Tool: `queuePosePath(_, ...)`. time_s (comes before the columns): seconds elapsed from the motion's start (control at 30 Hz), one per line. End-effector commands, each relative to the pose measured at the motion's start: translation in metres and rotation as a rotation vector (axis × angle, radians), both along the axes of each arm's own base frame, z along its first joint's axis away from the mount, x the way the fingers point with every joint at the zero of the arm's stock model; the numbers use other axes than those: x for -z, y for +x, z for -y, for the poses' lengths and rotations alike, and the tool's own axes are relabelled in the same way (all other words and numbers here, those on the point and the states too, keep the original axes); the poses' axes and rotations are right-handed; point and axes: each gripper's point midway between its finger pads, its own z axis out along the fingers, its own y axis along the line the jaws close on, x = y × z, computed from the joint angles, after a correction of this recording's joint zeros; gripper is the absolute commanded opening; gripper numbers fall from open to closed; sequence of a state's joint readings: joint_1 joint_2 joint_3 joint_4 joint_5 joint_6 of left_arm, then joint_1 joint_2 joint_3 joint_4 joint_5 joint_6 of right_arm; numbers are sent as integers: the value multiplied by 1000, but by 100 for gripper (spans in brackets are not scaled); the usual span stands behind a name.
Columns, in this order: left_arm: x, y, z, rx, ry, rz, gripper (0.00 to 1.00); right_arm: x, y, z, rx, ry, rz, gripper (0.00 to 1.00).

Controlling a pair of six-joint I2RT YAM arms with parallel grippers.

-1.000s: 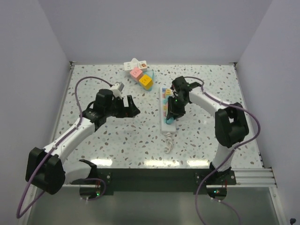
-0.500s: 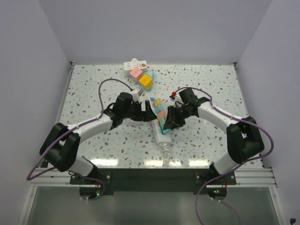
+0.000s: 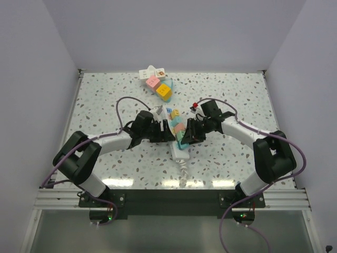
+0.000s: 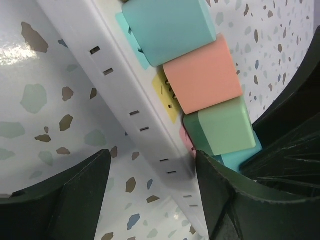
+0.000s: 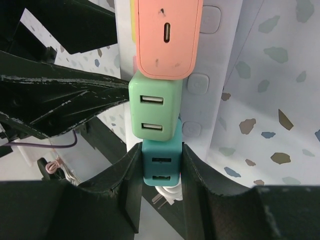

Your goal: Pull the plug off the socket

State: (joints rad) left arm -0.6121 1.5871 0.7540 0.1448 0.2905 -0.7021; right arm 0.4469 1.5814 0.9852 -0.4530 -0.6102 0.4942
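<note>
My right gripper lifts the end teal plug off the power strip next. It then shifts toward the right in the top view and lowers, because the table there (image 3: 208,151) (image 5: 280,157) is bare.
A white power strip (image 3: 177,149) lies mid-table with a row of cube plugs in it. In the left wrist view they are teal (image 4: 167,27), pink (image 4: 202,75), green (image 4: 220,125) and a second teal plug (image 4: 240,157). My right gripper (image 5: 161,170) is shut on that end teal plug (image 5: 161,162), one finger on each side, just below the green plug (image 5: 154,112). My left gripper (image 4: 152,175) is open and straddles the strip's long edge (image 4: 125,100); its right finger (image 4: 235,200) is against the strip. In the top view the left gripper (image 3: 167,134) and the right gripper (image 3: 187,138) meet at the strip.
The strip's coiled white cord (image 3: 183,168) trails toward the near edge; its own plug prongs (image 5: 162,197) show in the right wrist view, beyond the end teal plug. A pile of pink, yellow and white adapters (image 3: 158,84) sits at the back of the table. Purple cables loop beside both arms.
My left arm has swung right from the open table up to the strip. The strip has slid nearer and a little left with my right gripper staying on it.
</note>
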Motion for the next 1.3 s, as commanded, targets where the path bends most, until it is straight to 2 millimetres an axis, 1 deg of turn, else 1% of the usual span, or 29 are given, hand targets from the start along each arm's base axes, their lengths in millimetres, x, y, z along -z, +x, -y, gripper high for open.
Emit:
queuePosePath(0.0, -10, 1, 21, 27, -81, 13, 71, -27, 7, -18, -43, 134, 58, 0)
queuePosePath(0.13, -12, -2, 36, 50, -121, 1, 64, -25, 10, -21, -40, 137, 63, 0)
queuePosePath(0.23, -8, -4, 40, 46, -139, -25, 56, -24, 13, -20, -31, 130, 70, 0)
queuePosePath(0.27, -6, -5, 40, 41, -137, -34, 49, -23, 12, -19, -30, 125, 70, 0)
queuePosePath(0.33, 0, -5, 37, 18, -129, -50, 39, -22, 13, -18, -28, 115, 68, 0)
queuePosePath(0.37, 1, -5, 36, 11, -127, -51, 27, -21, 12, -17, -29, 112, 67, 0)
queuePosePath(0.43, 8, -3, 31, -23, -102, -62, 11, -22, 10, -15, -27, 105, 75, 0)
queuePosePath(0.47, 11, -3, 28, -40, -91, -71, 0, -22, 9, -13, -26, 95, 79, 0)
queuePosePath(0.5, 15, 0, 25, -65, -70, -67, 0, -19, 8, -9, -15, 78, 83, 0)
queuePosePath(0.57, 21, 1, 18, -98, -37, -80, 0, -24, 5, -4, -3, 61, 111, 0)
queuePosePath(0.6, 23, 5, 12, -135, -10, -69, 0, -21, 4, 2, 16, 37, 124, 0)
queuePosePath(0.63, 29, 4, 5, -160, 22, -86, 0, -31, 4, 4, 32, 48, 154, 0)
queuePosePath(0.67, 30, 5, 1, -176, 40, -86, 0, -40, 3, 5, 44, 63, 182, 0)
queuePosePath(0.7, 33, 8, -4, -206, 66, -77, 0, -40, -1, 9, 58, 66, 195, 0)
queuePosePath(0.73, 37, 6, -10, -219, 92, -85, 0, -45, 1, 12, 83, 61, 225, 0)
queuePosePath(0.77, 37, 7, -13, -228, 103, -81, 0, -64, 0, 15, 105, 83, 282, 0)
queuePosePath(0.9, 43, 8, -27, -265, 169, -74, 0, -78, -9, 32, 150, 55, 331, 0)
queuePosePath(0.93, 44, 6, -28, -262, 175, -81, 0, -74, -16, 37, 149, 31, 300, 0)
queuePosePath(0.97, 43, 6, -28, -257, 177, -74, 0, -73, -17, 42, 151, 3, 305, 0)
queuePosePath(1.03, 44, 9, -33, -270, 201, -60, 0, -66, -26, 49, 131, -34, 275, 0)
queuePosePath(1.1, 39, 9, -32, -268, 193, -53, 0, -65, -30, 53, 138, -47, 275, 0)
queuePosePath(1.13, 35, 9, -31, -266, 185, -48, 0, -66, -32, 55, 142, -51, 281, 0)
queuePosePath(1.17, 27, 10, -31, -263, 175, -31, 0, -64, -33, 59, 157, -70, 278, 0)
queuePosePath(1.2, 20, 13, -30, -264, 168, -19, 0, -61, -28, 68, 195, -118, 294, 0)
queuePosePath(1.23, 15, 14, -34, -269, 185, -2, 0, -58, -30, 76, 221, -158, 290, 0)
queuePosePath(1.27, 5, 14, -38, -274, 190, 16, 0, -54, -28, 82, 242, -190, 288, 0)
